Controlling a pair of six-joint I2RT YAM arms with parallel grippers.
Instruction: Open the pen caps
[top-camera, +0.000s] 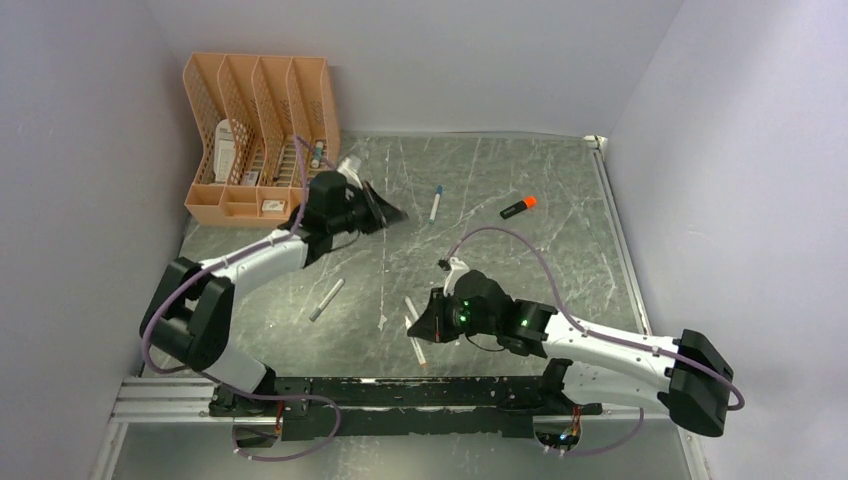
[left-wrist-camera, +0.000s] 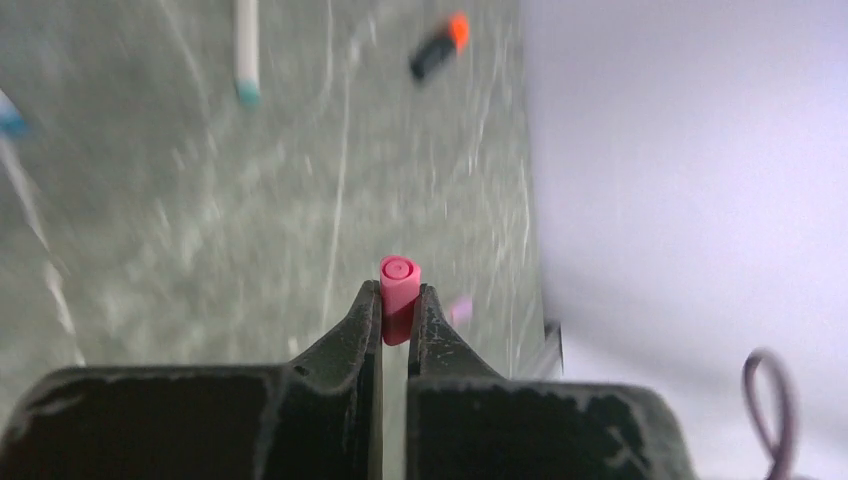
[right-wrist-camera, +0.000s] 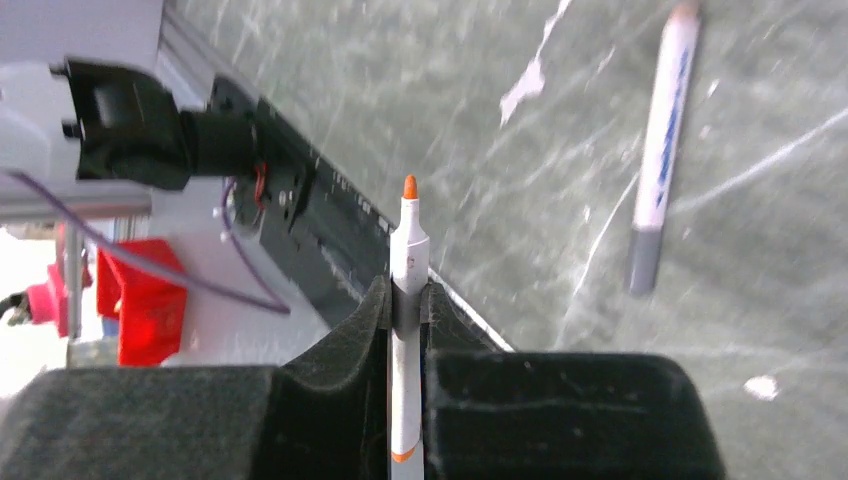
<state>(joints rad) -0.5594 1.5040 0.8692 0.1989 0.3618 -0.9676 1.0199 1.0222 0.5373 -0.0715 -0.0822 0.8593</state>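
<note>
The white pen's orange tip is bare, so my right gripper needs to move outward and down next and release the pen on the clear tabletop short of the blue-capped pen.
My left gripper is shut on a pink pen cap, which sticks out past the fingertips; no pen is attached to it. In the top view this gripper hangs over the table's back left. My right gripper is shut on a white pen barrel with a bare orange tip pointing away from the base rail. In the top view it is near the front middle. A pen with a blue cap and a pen with a grey cap lie on the table.
An orange mesh file organizer stands at the back left. A black marker with an orange tip lies at the back right. A grey pen and a small white piece lie left of the right gripper. The black base rail runs along the front.
</note>
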